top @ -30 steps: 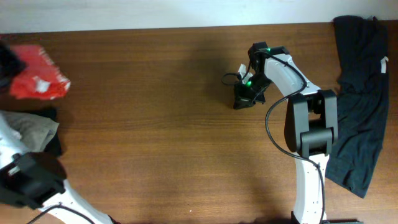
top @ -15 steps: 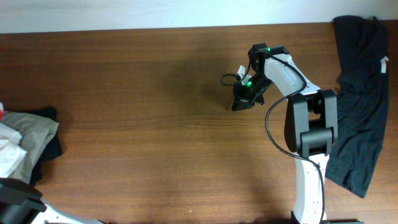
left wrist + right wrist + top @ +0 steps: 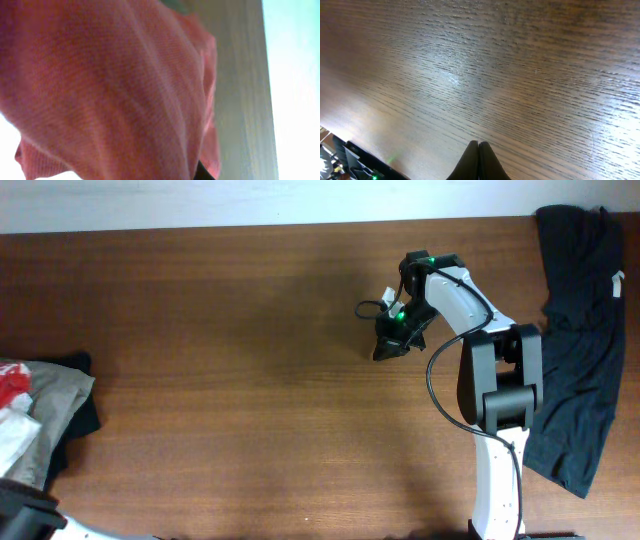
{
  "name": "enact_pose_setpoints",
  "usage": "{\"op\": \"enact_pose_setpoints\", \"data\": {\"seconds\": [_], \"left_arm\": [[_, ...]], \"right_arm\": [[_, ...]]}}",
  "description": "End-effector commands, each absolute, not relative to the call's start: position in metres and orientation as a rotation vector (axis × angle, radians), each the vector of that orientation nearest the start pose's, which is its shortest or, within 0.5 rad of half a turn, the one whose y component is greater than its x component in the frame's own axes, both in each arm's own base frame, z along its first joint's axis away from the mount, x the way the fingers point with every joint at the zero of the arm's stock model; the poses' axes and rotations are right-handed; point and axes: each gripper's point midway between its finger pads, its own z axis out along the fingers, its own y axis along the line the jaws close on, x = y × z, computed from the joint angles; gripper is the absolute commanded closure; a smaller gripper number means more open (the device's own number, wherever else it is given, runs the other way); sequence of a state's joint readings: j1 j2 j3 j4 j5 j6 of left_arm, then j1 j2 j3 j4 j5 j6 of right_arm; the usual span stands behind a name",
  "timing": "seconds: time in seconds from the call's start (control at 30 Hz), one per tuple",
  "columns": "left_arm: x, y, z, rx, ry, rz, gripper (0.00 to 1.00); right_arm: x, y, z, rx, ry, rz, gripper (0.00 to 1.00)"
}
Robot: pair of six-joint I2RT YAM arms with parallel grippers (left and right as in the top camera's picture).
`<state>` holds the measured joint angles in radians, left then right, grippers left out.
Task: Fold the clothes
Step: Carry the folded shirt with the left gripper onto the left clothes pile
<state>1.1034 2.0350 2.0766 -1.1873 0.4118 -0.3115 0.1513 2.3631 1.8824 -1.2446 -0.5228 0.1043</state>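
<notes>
I need to lower my left gripper onto the folded pile before I release the red-orange T-shirt, because the T-shirt's cloth already hangs over the khaki and white clothes.
The red-orange T-shirt fills the left wrist view, hanging bunched right in front of the camera and hiding my left gripper's fingers. From overhead only a small red piece of it shows at the far left edge, above the folded pile. The cloth has stayed with the left gripper as it moved, so the gripper appears shut on it. My right gripper is shut and empty, low over the bare wood right of the table's middle. In the right wrist view its fingertips are pressed together.
A pile of folded khaki, white and black clothes lies at the left edge. A large plain black garment is draped along the right edge. Part of the left arm shows at the bottom left corner. The table is brown wood.
The left gripper carried the T-shirt off the left edge of the overhead view; a red piece has now come back in over the folded pile. The right arm has barely moved.
</notes>
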Motion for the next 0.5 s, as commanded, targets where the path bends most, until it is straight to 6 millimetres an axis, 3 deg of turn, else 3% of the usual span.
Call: {"op": "enact_pose_setpoints", "data": {"seconds": [0.0, 0.03, 0.23, 0.37, 0.43, 0.47], "left_arm": [[0.256, 0.394, 0.206, -1.636, 2.018, -0.283, 0.99], [0.254, 0.391, 0.195, -1.656, 2.029, -0.3, 0.99], [0.239, 0.354, 0.086, -1.828, 2.075, -0.466, 1.0], [0.231, 0.35, 0.069, -1.867, 2.096, -0.435, 0.99], [0.231, 0.35, 0.069, -1.88, 2.086, -0.438, 0.36], [0.231, 0.349, 0.069, -1.882, 2.086, -0.44, 0.21]], "right_arm": [[0.403, 0.154, 0.022, -0.025, 3.239, 0.857, 0.96], [0.403, 0.153, 0.022, -0.019, 3.241, 0.856, 0.96], [0.398, 0.153, 0.023, -0.01, 3.263, 0.857, 0.96], [0.398, 0.153, 0.022, -0.011, 3.262, 0.856, 0.96], [0.398, 0.153, 0.022, -0.011, 3.262, 0.856, 0.92], [0.398, 0.153, 0.022, -0.011, 3.262, 0.856, 0.92]]}}
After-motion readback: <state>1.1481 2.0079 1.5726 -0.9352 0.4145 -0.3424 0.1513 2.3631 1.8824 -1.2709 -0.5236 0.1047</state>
